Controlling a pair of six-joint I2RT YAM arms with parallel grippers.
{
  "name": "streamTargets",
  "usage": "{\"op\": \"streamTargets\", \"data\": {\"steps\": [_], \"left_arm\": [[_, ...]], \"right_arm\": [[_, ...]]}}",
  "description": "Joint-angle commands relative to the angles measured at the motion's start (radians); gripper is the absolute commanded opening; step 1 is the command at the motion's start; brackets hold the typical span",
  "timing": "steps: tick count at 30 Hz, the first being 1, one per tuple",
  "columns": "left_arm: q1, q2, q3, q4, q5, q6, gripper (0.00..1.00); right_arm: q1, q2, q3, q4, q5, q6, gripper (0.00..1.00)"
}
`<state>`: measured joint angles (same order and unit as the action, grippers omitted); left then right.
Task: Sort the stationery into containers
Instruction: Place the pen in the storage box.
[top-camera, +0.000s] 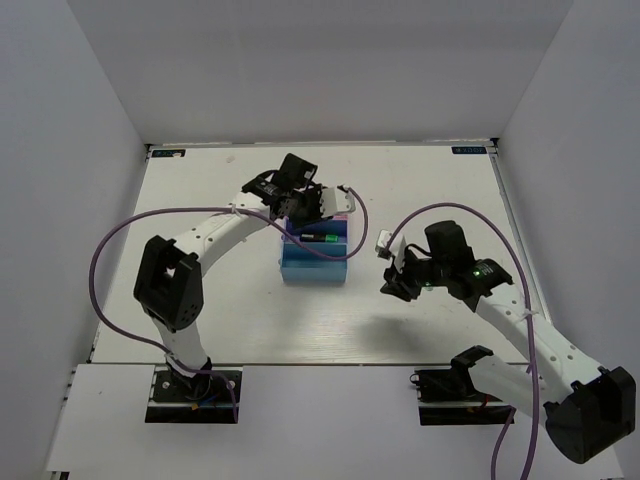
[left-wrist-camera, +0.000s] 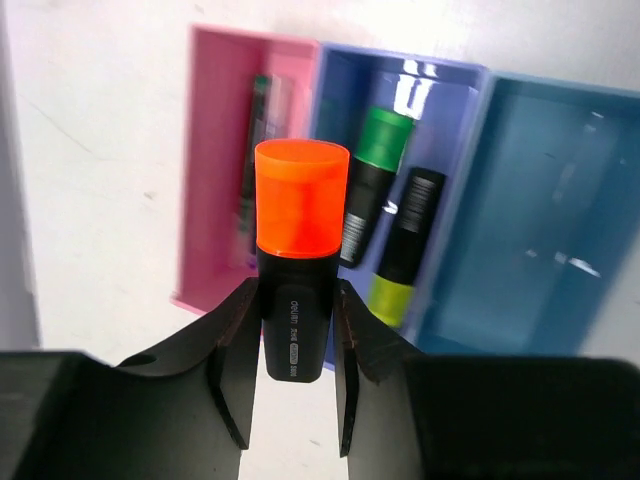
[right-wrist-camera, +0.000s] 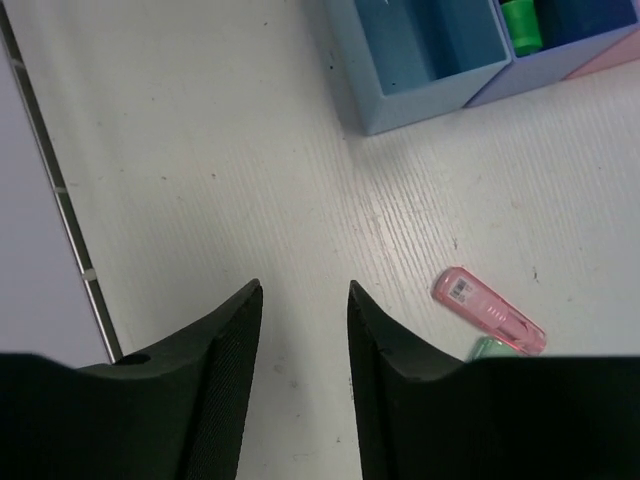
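The dark blue tray already holds highlighters, so I should next lower my left gripper toward the tray's free part beside the green-capped highlighter and let go of the black highlighter.
My left gripper (left-wrist-camera: 297, 300) is shut on a black highlighter with an orange cap (left-wrist-camera: 300, 215) and holds it above the trays, where the pink and dark blue ones meet. The pink tray holds thin pens (left-wrist-camera: 258, 150). The dark blue tray (left-wrist-camera: 335, 95) holds a green-capped highlighter (left-wrist-camera: 372, 180) and a yellow-capped one (left-wrist-camera: 405, 245). The light blue tray (left-wrist-camera: 560, 200) has nothing in it. My right gripper (right-wrist-camera: 305, 290) is open and empty above bare table. A pink marker (right-wrist-camera: 488, 310) and a mint-green marker (right-wrist-camera: 490, 348) lie to its right, the green one partly hidden.
In the top view the trays (top-camera: 313, 268) stand mid-table, with the left gripper (top-camera: 305, 205) at their far end and the right gripper (top-camera: 395, 280) to their right. White walls enclose the table on three sides. Purple cables loop from both arms.
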<state>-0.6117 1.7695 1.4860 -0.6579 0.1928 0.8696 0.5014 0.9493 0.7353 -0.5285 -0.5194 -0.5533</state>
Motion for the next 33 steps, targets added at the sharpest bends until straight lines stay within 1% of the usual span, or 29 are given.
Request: {"op": "streamTargets", "data": {"steps": [1, 4, 5, 10, 15, 17, 19, 20, 22, 25, 26, 27, 29, 30, 31, 32, 33], "left_arm": [[0.027, 0.019, 0.060, 0.083, 0.086, 0.089, 0.00], [0.032, 0.038, 0.059, 0.095, 0.099, 0.071, 0.00], [0.033, 0.045, 0.047, 0.107, 0.112, 0.053, 0.02], [0.038, 0.034, -0.013, 0.158, 0.140, 0.009, 0.03], [0.040, 0.027, -0.047, 0.168, 0.169, -0.030, 0.05], [0.040, 0.028, -0.058, 0.175, 0.166, -0.037, 0.11], [0.040, 0.034, -0.070, 0.185, 0.155, -0.040, 0.14], [0.041, 0.034, -0.073, 0.187, 0.151, -0.044, 0.19], [0.043, 0.036, -0.089, 0.211, 0.146, -0.058, 0.27], [0.047, 0.035, -0.099, 0.237, 0.134, -0.076, 0.33], [0.047, 0.036, -0.101, 0.247, 0.128, -0.080, 0.37], [0.049, 0.030, -0.101, 0.265, 0.125, -0.089, 0.46], [0.050, 0.024, -0.110, 0.290, 0.128, -0.115, 0.53], [0.050, 0.004, -0.115, 0.305, 0.126, -0.133, 0.57], [0.052, -0.005, -0.119, 0.314, 0.131, -0.141, 0.69], [0.055, -0.019, -0.128, 0.322, 0.129, -0.156, 0.72], [0.052, -0.040, -0.130, 0.328, 0.132, -0.162, 0.72]], "right_arm": [[-0.021, -0.015, -0.010, 0.041, 0.015, 0.007, 0.45], [-0.029, -0.014, -0.010, 0.044, 0.018, 0.009, 0.48], [-0.034, -0.015, -0.013, 0.042, 0.018, 0.010, 0.50], [-0.046, -0.007, -0.016, 0.048, 0.019, 0.015, 0.51], [-0.058, -0.007, -0.017, 0.053, 0.022, 0.018, 0.53], [-0.067, -0.009, -0.020, 0.058, 0.021, 0.021, 0.54], [-0.073, -0.007, -0.019, 0.055, 0.013, 0.024, 0.56], [-0.077, -0.012, -0.020, 0.058, 0.013, 0.027, 0.59], [-0.081, -0.012, -0.022, 0.058, 0.009, 0.027, 0.63], [-0.093, -0.012, -0.033, 0.065, 0.016, 0.029, 0.72], [-0.095, -0.015, -0.033, 0.067, 0.019, 0.030, 0.74], [-0.104, -0.015, -0.034, 0.070, 0.030, 0.035, 0.78], [-0.109, -0.020, -0.039, 0.076, 0.048, 0.061, 0.83], [-0.113, -0.021, -0.040, 0.091, 0.077, 0.084, 0.83], [-0.116, -0.021, -0.039, 0.087, 0.081, 0.099, 0.79], [-0.127, -0.023, -0.042, 0.097, 0.084, 0.105, 0.75], [-0.127, -0.015, -0.042, 0.104, 0.116, 0.143, 0.70]]}}
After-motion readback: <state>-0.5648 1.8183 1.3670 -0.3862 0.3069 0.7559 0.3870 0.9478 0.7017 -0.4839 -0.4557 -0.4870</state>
